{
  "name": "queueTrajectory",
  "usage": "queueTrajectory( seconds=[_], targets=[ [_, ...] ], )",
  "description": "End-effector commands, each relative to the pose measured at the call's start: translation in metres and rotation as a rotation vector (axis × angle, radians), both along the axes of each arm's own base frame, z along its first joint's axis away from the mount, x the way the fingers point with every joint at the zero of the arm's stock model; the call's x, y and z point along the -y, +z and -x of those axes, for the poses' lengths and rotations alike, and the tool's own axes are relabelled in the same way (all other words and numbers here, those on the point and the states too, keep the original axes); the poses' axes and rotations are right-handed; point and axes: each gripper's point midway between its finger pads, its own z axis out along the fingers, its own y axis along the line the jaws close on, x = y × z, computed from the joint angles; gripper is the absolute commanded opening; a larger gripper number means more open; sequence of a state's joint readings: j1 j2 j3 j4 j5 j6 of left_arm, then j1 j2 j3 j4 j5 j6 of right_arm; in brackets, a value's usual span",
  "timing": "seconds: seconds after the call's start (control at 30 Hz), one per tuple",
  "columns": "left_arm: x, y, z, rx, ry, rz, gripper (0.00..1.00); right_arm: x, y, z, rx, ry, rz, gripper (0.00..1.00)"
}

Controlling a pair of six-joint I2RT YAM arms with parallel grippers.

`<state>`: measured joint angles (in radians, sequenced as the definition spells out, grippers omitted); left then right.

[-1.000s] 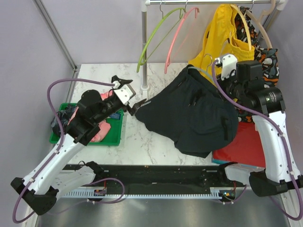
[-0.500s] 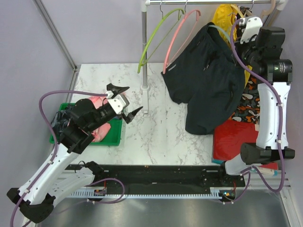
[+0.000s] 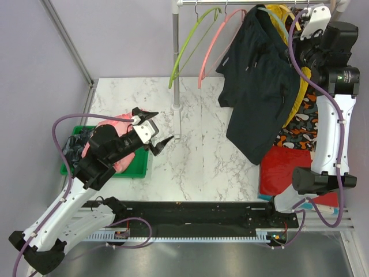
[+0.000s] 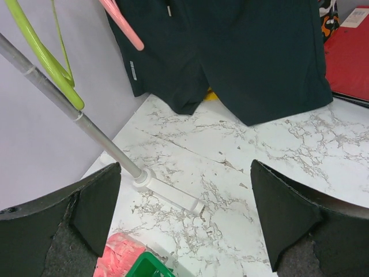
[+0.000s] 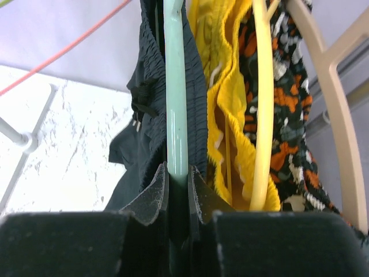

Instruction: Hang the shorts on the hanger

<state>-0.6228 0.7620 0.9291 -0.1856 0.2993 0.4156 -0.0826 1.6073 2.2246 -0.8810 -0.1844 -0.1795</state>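
I need to ease my right gripper slightly down and outward, away from my base, and then open it, because the black shorts (image 3: 262,86) hang draped on the teal hanger at the bar.
The black shorts (image 3: 262,86) hang draped over the pale teal hanger (image 3: 275,17), high at the rail at the back right. In the right wrist view the hanger (image 5: 176,86) runs straight up from my jaws, with the shorts (image 5: 149,98) gathered round it. My right gripper (image 5: 177,173) is shut on the hanger's arm. It shows at the top right in the top view (image 3: 304,26). My left gripper (image 3: 154,126) is open and empty, high above the table left of the rack's post. The shorts' lower part shows in the left wrist view (image 4: 253,57).
A lime green hanger (image 3: 193,43) and a pink hanger (image 3: 222,37) hang on the rail. Yellow shorts (image 5: 230,98) and an orange-black garment (image 5: 288,98) hang right of the teal hanger. The rack's post (image 3: 176,75) stands on the table. A green tray (image 3: 135,164) holds clothes at left; a red bin (image 3: 285,173) is at right.
My right gripper has lifted the hanger with the shorts off the table and up to the rail. My left gripper stayed open and barely moved.
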Motion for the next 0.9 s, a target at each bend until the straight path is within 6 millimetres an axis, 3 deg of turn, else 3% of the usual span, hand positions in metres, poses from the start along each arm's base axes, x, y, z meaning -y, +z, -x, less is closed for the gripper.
queueTrajectory(
  seconds=[0.0,0.2,0.37,0.6,0.73,0.77,0.8,0.83,0.87],
  targets=[
    [0.002,0.003,0.004,0.001,-0.023,0.023,0.99,-0.001,0.09,0.012,0.301,-0.007,-0.003,0.0],
    [0.008,-0.003,0.008,-0.023,-0.061,0.019,1.0,0.005,0.09,-0.007,0.316,-0.031,0.007,0.0],
    [0.007,-0.011,0.006,-0.05,-0.053,0.001,0.99,0.009,0.061,-0.031,0.243,-0.03,0.031,0.0],
    [0.007,-0.032,0.005,-0.109,-0.045,-0.015,0.99,0.005,0.022,-0.04,0.142,0.01,0.048,0.0],
    [0.001,-0.05,-0.012,-0.205,0.049,-0.027,0.99,0.002,0.007,-0.041,0.097,0.037,0.052,0.01],
    [-0.002,-0.049,-0.015,-0.237,0.075,-0.012,0.99,0.001,0.003,-0.04,0.086,0.043,0.048,0.07],
    [-0.007,-0.053,-0.021,-0.266,0.106,-0.012,0.99,0.0,0.005,-0.037,0.088,0.044,0.046,0.29],
    [-0.011,-0.064,-0.024,-0.336,0.142,-0.021,0.99,-0.001,0.005,-0.034,0.088,0.048,0.044,0.41],
    [-0.016,-0.062,-0.029,-0.353,0.178,-0.017,0.99,-0.003,0.006,-0.032,0.089,0.057,0.04,0.62]
  ],
)
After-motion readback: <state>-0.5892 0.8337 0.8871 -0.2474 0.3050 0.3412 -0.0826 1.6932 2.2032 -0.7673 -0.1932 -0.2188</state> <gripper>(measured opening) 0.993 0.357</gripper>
